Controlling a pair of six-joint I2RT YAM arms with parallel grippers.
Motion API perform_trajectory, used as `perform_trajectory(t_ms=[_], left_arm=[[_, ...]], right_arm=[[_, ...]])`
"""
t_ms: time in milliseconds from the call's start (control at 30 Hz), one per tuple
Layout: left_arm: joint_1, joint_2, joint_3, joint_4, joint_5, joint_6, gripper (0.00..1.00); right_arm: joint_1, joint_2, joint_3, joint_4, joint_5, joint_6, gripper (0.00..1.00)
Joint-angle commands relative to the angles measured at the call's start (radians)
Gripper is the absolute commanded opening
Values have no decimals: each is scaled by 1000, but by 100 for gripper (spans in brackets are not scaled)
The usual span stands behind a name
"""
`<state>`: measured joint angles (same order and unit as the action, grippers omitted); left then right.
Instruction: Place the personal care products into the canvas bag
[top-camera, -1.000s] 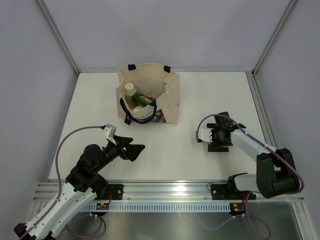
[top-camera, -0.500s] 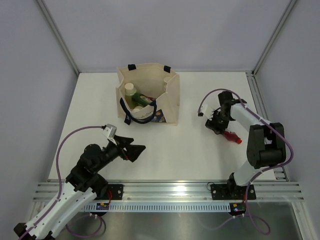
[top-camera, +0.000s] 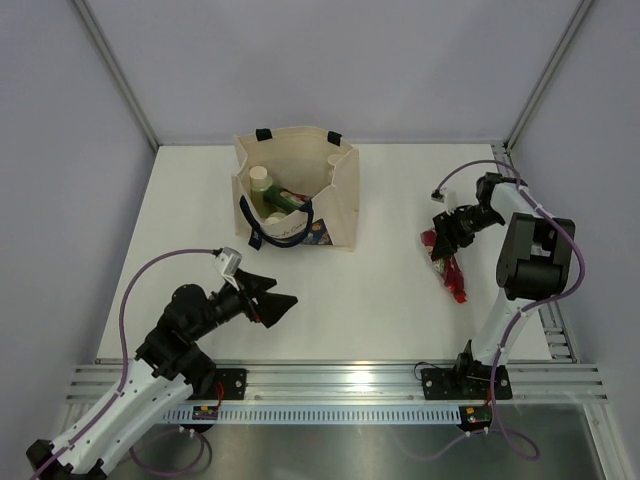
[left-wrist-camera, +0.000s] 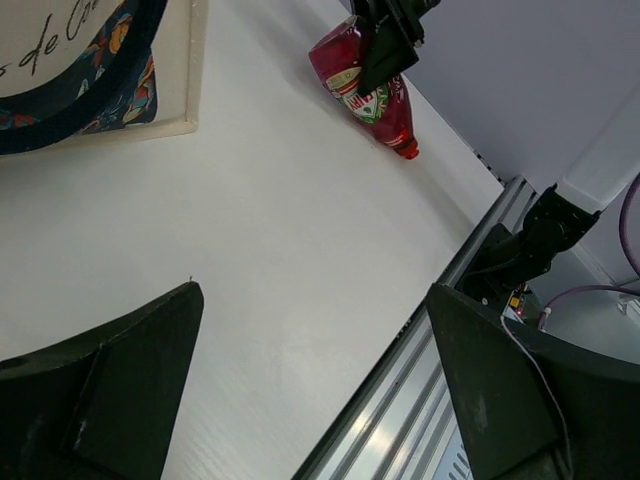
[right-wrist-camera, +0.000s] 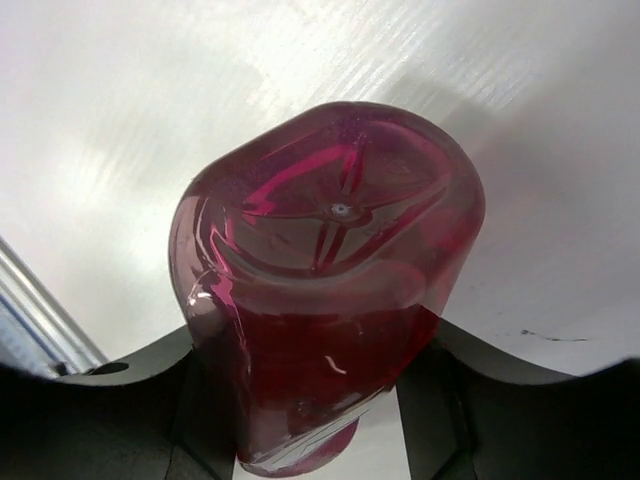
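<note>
The bag's opening (top-camera: 305, 173) lies to the left in the top view, so next my right gripper should lift that way over the bag's upright side, lower the red bottle and release.
The beige canvas bag (top-camera: 340, 205) stands at the back middle with its navy handles; its printed front corner (left-wrist-camera: 100, 80) also shows in the left wrist view. Inside it lie a pale bottle with a cream cap (top-camera: 260, 178) and a dark green bottle (top-camera: 290, 198). A red squeeze bottle (top-camera: 452, 275) is held up over the right of the table, cap toward the front. My right gripper (top-camera: 443, 238) is shut on its base end, the fingers pressing both sides of the red squeeze bottle (right-wrist-camera: 320, 270). High at the front left, my left gripper (top-camera: 278, 303) hangs open and empty.
An aluminium rail (top-camera: 340, 380) runs along the near edge, seen again as the rail (left-wrist-camera: 400, 400) in the left wrist view. White walls and metal corner posts (top-camera: 545, 85) close in the table. The right arm's cable (top-camera: 465, 172) loops above its wrist.
My right gripper has shifted slightly toward the back and turned, and its jaws have closed on the red squeeze bottle. The left gripper has shifted slightly right.
</note>
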<state>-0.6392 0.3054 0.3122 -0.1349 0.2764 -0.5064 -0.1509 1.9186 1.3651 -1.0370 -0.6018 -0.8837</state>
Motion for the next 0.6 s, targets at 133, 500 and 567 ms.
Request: perform_trajectory(t_ms=[133,500,567], left_arm=[[3,61,16,115,109,2,99],[3,92,36,123,101,12,99],[3,100,44,121,103,12,99]], right_arm=[[-50,-102,103,-124,-338,75,0],[-49,-139,190,-150,-653,250,0],[-47,-142,218,-147,-714,273,0]])
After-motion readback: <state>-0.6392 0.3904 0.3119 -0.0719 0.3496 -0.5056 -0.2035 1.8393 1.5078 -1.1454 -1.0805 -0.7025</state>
